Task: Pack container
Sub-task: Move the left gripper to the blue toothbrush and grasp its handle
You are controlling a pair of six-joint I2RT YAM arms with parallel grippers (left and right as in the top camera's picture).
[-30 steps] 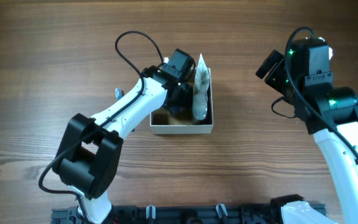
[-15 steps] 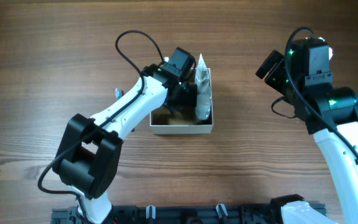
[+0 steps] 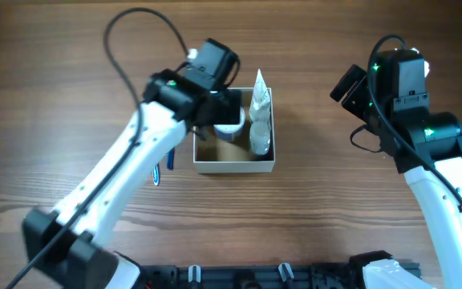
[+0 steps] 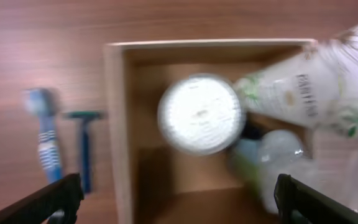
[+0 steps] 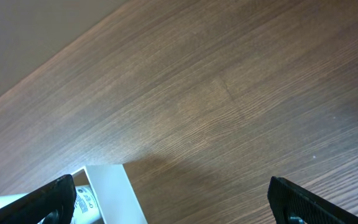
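Observation:
My left gripper is going to the left in the overhead view next and down onto the blue toothbrush's striped handle (image 4: 49,150), because the toothbrush is still outside the container (image 4: 118,124).
The container (image 3: 235,166) is a square white-walled box with a brown inside, at the table's middle. It holds a white-lidded jar (image 3: 229,127), a white tube (image 3: 258,95) and a clear bottle (image 3: 261,138). My left gripper (image 3: 217,106) hovers over the box's back left part, open and empty. In the left wrist view the jar (image 4: 199,114), the tube (image 4: 303,99) and the bottle (image 4: 278,160) lie inside the container (image 4: 118,124), below my open fingers (image 4: 179,205). My right gripper (image 3: 348,83) is open and empty, far right of the box.
A blue toothbrush (image 3: 157,172) and a blue razor (image 3: 171,156) lie on the wood just left of the box; they also show in the left wrist view, toothbrush (image 4: 45,143) and razor (image 4: 84,146). The right wrist view shows the box's corner (image 5: 114,193).
My left gripper has lifted out of the box and swung back and left. The tube and bottle stay in the box, and the jar now shows. The right arm has not moved.

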